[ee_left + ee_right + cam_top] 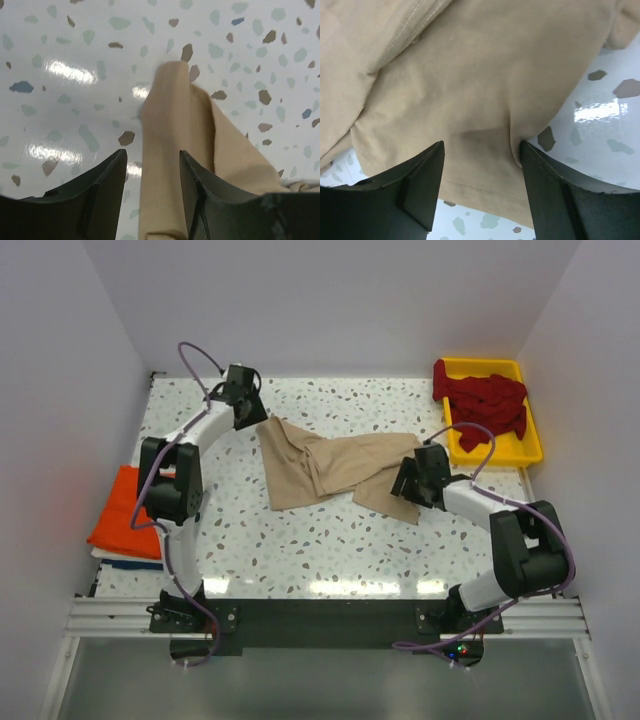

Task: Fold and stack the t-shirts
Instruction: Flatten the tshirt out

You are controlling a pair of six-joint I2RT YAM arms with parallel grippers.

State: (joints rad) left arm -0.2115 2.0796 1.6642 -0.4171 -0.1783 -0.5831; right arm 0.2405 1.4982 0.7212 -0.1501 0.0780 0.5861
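Note:
Next, the left gripper draws back and down onto the beige t-shirt's side edge [268, 467] facing the orange one, which lies below and back from my gripper.
A beige t-shirt [330, 470] lies crumpled and partly spread in the middle of the table. My left gripper [247, 408] is at its far left corner. In the left wrist view the gripper [152, 160] is open, and a narrow fold of the beige shirt [170, 125] runs between the fingers. My right gripper [412, 480] is over the shirt's right end. In the right wrist view it [481, 150] is open, its fingers astride the beige cloth [470, 75] near a hem. An orange t-shirt [125, 508] lies folded at the left on a white/blue one [130, 562]. Dark red t-shirts [485, 398] are piled in the tray.
The yellow plastic tray [522, 448] stands at the back right corner of the table. White walls close in the table on the left, back and right. The speckled tabletop [330, 540] shows in front of the beige shirt.

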